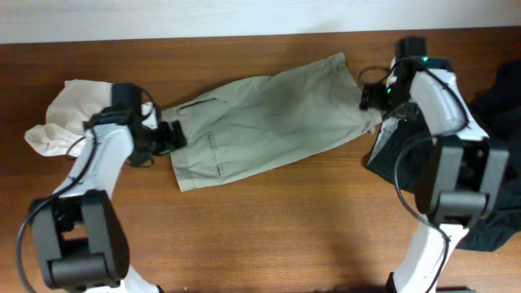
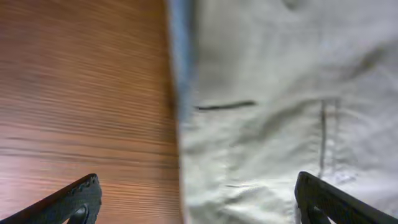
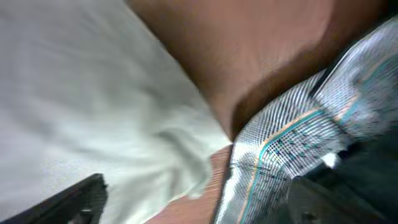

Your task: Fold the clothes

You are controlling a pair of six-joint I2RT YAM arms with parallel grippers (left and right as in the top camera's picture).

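I should lower my left gripper over the waistband edge [image 1: 177,157] [image 2: 189,183] next, easing toward the middle of the trousers, and close it, because that edge is below, between the open fingers.
A pair of pale khaki trousers [image 1: 260,118] lies folded lengthwise across the middle of the wooden table, waistband to the left. My left gripper [image 1: 167,137] is at the waistband edge; in the left wrist view its fingers [image 2: 199,205] are wide apart, straddling the trousers' edge [image 2: 267,124], holding nothing. My right gripper [image 1: 373,99] is at the leg end on the right; in the right wrist view its fingers [image 3: 199,199] are apart over the khaki hem [image 3: 93,112] and a checked cloth [image 3: 292,143].
A cream garment [image 1: 61,114] is bunched at the far left. A pile of dark clothes [image 1: 496,163] with a checked piece [image 1: 391,134] lies at the right edge, under the right arm.
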